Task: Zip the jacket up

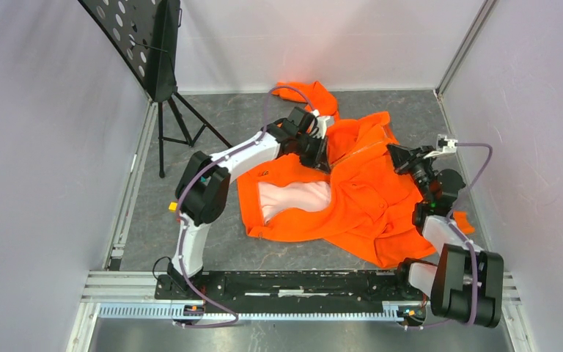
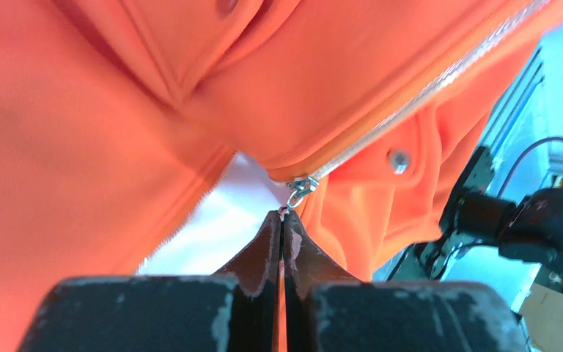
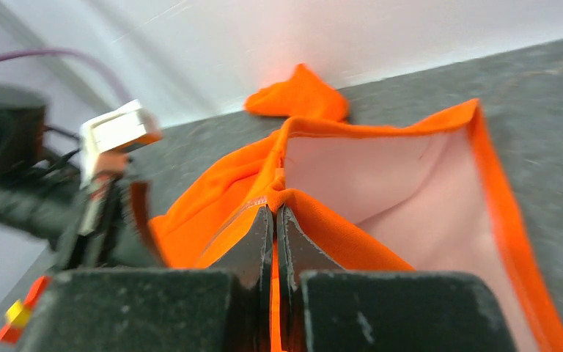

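Note:
The zipper is open at the jacket's edge past the lining, so the left gripper should next move back and to the left in the top view to that edge, and then let go.
The bright orange jacket [image 1: 366,198] lies crumpled on the grey floor, its pale lining [image 1: 293,196] showing at the left. My left gripper [image 1: 321,155] is shut on the metal zipper pull [image 2: 298,189], which hangs from the slider at the end of the closed zipper line [image 2: 418,99]. Open zipper teeth [image 2: 183,220] run down the left flap. My right gripper [image 1: 399,158] is shut on the jacket's orange front edge [image 3: 293,199] and holds it lifted, with pale lining [image 3: 403,191] beyond it.
A black music stand on a tripod [image 1: 163,66] is at the back left. White walls close in the grey floor [image 1: 212,213]. One orange sleeve [image 1: 309,92] lies toward the back wall. The black rail [image 1: 293,282] with the arm bases runs along the near edge.

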Robot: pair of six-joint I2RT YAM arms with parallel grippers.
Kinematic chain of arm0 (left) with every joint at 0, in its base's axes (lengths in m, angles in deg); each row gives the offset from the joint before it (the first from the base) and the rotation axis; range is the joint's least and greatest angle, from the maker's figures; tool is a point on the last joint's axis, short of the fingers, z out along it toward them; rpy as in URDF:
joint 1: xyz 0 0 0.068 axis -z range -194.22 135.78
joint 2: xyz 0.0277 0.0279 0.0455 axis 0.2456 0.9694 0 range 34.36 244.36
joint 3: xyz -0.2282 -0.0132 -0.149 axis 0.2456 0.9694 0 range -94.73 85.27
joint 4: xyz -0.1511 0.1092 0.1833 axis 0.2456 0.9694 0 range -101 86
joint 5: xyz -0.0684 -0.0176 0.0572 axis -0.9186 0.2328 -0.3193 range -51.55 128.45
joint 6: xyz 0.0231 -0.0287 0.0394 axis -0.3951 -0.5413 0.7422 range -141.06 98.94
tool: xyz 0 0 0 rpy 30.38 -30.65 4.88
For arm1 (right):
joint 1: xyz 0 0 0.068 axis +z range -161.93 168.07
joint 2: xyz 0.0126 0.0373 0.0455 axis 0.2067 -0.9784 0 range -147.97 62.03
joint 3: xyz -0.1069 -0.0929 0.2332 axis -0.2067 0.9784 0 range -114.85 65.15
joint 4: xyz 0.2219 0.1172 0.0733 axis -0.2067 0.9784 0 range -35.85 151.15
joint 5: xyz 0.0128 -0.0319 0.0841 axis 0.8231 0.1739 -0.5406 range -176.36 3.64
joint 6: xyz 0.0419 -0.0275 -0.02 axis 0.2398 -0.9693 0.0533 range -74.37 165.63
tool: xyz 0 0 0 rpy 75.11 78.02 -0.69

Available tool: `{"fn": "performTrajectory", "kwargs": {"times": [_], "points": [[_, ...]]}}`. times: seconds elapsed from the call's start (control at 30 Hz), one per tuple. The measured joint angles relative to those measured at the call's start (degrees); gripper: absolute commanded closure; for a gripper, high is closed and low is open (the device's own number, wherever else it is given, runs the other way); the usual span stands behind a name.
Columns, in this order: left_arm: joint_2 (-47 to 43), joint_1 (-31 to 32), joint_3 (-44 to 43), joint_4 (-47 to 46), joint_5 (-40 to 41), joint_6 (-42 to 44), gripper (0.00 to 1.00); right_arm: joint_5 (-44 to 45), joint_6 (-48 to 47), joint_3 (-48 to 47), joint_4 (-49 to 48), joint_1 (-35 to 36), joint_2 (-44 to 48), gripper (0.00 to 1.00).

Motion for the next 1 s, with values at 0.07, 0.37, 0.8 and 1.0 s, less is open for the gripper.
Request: {"fn": "performTrajectory", "kwargs": {"times": [0.07, 0.37, 0.8, 1.0], "points": [[-3.8, 0.2, 4.3, 1.4, 2.9, 1.4, 0.98, 3.1, -1.2, 0.0, 4.6, -1.3, 2.3, 1.0], [-11.8, 0.2, 15.6, 5.4, 13.2, 4.5, 0.98, 16.9, -4.1, 1.3, 18.9, -5.4, 5.3, 1.0], [-21.0, 0.0, 27.3, 9.3, 30.6, 5.1, 0.98, 23.5, -7.8, 2.1, 24.8, -9.2, 1.8, 1.0], [-27.1, -0.1, 31.0, 12.7, 37.0, 5.9, 0.98, 25.7, -9.8, 1.4, 26.1, -9.9, 0.5, 1.0]]}}
